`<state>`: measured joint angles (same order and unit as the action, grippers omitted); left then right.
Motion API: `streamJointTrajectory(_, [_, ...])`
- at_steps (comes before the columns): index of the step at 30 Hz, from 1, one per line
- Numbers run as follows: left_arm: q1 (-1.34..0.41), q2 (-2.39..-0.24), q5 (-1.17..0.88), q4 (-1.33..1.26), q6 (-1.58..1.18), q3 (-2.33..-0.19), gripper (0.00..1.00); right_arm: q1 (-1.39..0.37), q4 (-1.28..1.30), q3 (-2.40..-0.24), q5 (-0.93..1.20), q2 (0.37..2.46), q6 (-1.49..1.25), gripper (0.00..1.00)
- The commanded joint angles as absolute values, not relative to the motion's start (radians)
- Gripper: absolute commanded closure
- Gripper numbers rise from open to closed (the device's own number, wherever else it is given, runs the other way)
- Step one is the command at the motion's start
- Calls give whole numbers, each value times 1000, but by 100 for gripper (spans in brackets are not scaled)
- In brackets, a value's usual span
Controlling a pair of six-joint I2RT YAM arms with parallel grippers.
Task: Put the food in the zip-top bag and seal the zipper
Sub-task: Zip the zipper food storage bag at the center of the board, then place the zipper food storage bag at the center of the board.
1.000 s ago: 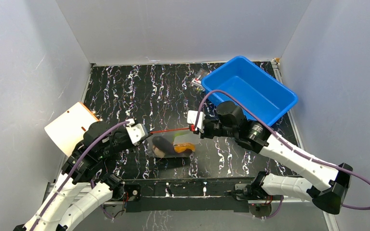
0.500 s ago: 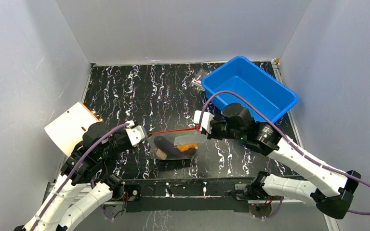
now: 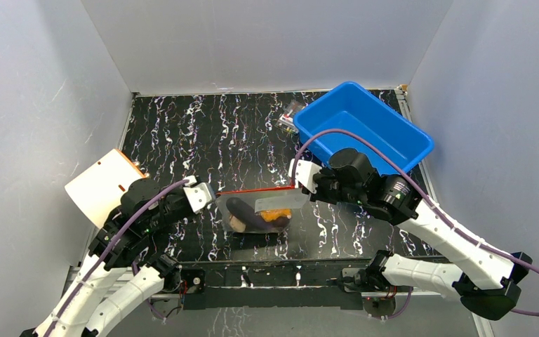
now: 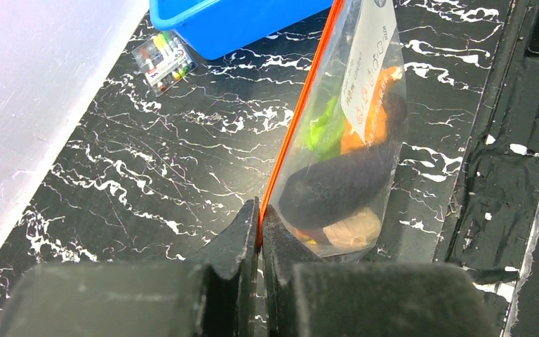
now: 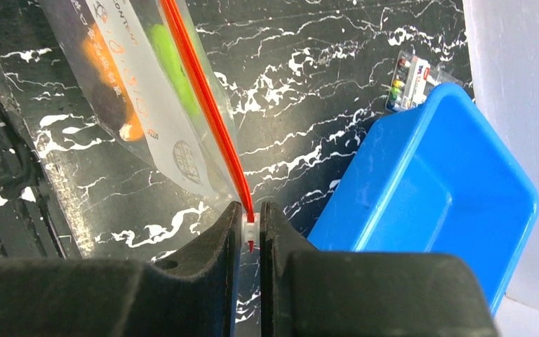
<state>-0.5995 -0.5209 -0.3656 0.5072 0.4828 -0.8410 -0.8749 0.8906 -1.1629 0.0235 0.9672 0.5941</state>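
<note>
The slider [image 5: 250, 228] is at the zipper's end, so my right gripper should carry it outward and down to the bare tabletop near the packet [image 5: 326, 77] and let go of it.
The zip-top bag [image 3: 263, 209] hangs between my two grippers, just above the table at the front middle. Inside it are the dark purple eggplant [image 4: 337, 189], a green piece [image 4: 323, 130], an orange piece [image 4: 375, 119] and a beige piece [image 4: 351, 228]. The red-orange zipper [image 3: 253, 190] is stretched taut along its top edge. My left gripper [image 3: 213, 196] is shut on the zipper's left end [image 4: 261, 223]. My right gripper [image 3: 297, 184] is shut on the white slider [image 5: 250, 228] at the zipper's right end. The bag's white label [image 5: 130, 84] faces the right wrist camera.
A blue bin [image 3: 365, 133] stands at the back right, close behind my right arm. The small clear packet of colourful sticks [image 3: 291, 112] lies by its left corner. A white and orange box [image 3: 102, 186] sits at the left edge. Grey walls enclose the table.
My right gripper has moved to the right along the zipper line, stretching the strip longer. The bag has shifted slightly right and its label now faces up. My left gripper has held its place.
</note>
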Motion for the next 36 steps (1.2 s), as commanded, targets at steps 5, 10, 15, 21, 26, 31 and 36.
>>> streamJointTrajectory(5, [-594,-530,-309,508,494,-859,100,-853,1048,-1180,-174,956,558,100])
streamJointTrajectory(10, [-594,-543,-325,520,461,-899,100,-853,1019,-1242,-37,926,520,100])
streamJointTrajectory(15, [-592,-528,-325,558,431,-925,97,-853,945,-1250,224,885,424,100])
streamJointTrajectory(21, [-593,-488,-307,555,398,-899,65,-853,681,-1080,359,861,287,100])
streamJointTrajectory(26, [-594,-506,-294,546,397,-925,42,-853,542,-1059,267,933,287,100])
streamJointTrajectory(31, [-594,-529,-289,522,375,-947,32,-848,405,-1076,137,1037,301,100])
streamJointTrajectory(36, [-594,-519,-274,492,332,-942,23,-779,276,-1100,96,1174,306,100])
